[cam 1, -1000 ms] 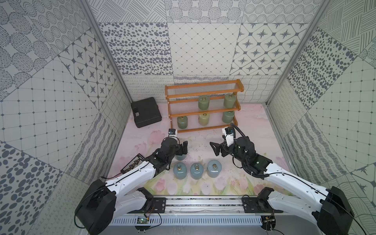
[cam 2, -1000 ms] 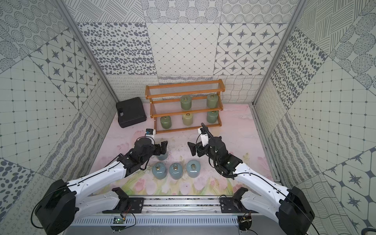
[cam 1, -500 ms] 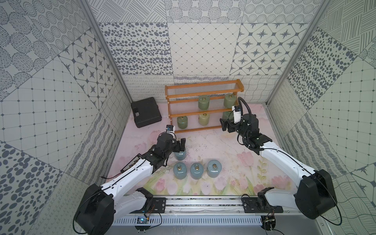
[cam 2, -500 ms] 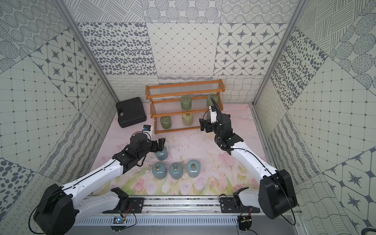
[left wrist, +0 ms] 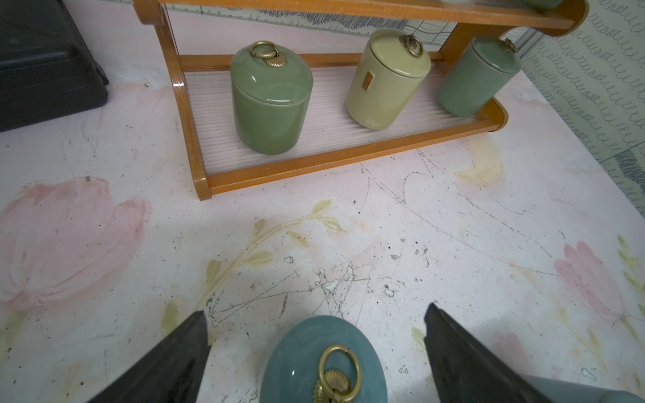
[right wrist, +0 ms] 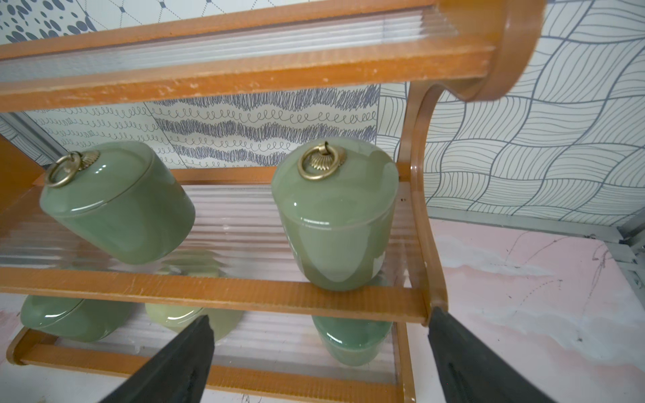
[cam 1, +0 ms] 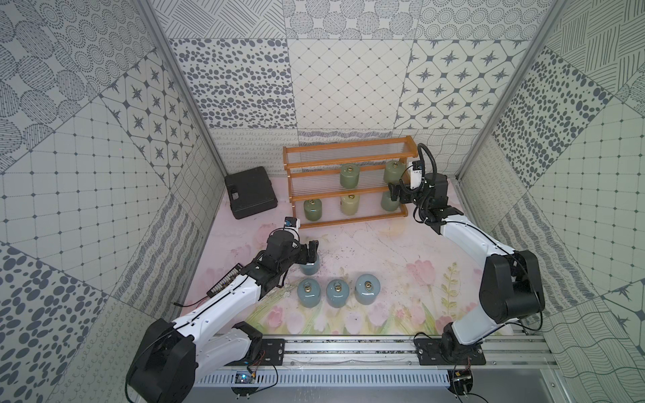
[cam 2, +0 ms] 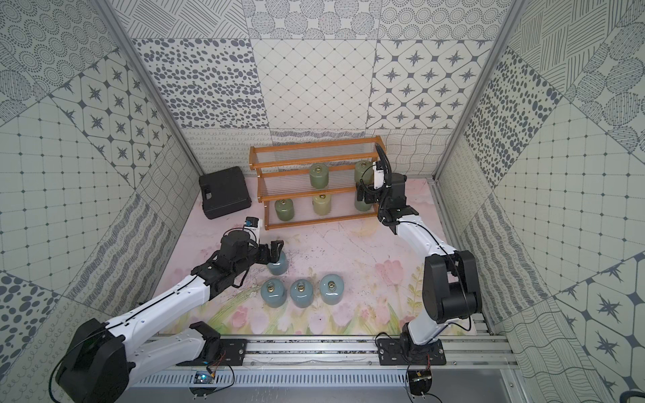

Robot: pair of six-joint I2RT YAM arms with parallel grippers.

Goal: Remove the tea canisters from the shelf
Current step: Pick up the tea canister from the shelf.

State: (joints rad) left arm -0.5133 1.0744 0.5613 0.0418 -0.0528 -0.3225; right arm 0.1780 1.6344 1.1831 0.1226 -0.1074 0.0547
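Observation:
My open right gripper slides outward next until its fingers straddle the middle level's green canister by the shelf's end board (cam 1: pixel 393 172) (right wrist: pixel 337 218), since the canister stands outward of them.
The wooden shelf (cam 1: pixel 349 161) stands at the back of the table. Two green tea canisters (cam 1: pixel 349 175) (cam 1: pixel 393 171) sit on its middle tier. Its bottom tier holds a green one (cam 1: pixel 312 210), a pale yellow-green one (cam 1: pixel 349 204) and another green one (cam 1: pixel 388 202). Three blue-grey canisters (cam 1: pixel 336 293) stand in a row on the table. A further blue-grey canister (left wrist: pixel 323 363) stands behind them, below my open left gripper (left wrist: pixel 316 310), untouched. My right gripper (right wrist: pixel 319 315) is open at the shelf's right end, just before the green canister (right wrist: pixel 335 216) there.
A flat black case (cam 1: pixel 250 192) lies left of the shelf. Patterned walls close in the table on three sides, the right one near my right arm (cam 1: pixel 464 233). The arms' mounting rail (cam 1: pixel 349 349) runs along the front edge.
My right arm has swung from the middle of the table up to the shelf's right end, its gripper staying open. The left gripper has barely moved over the blue-grey canister.

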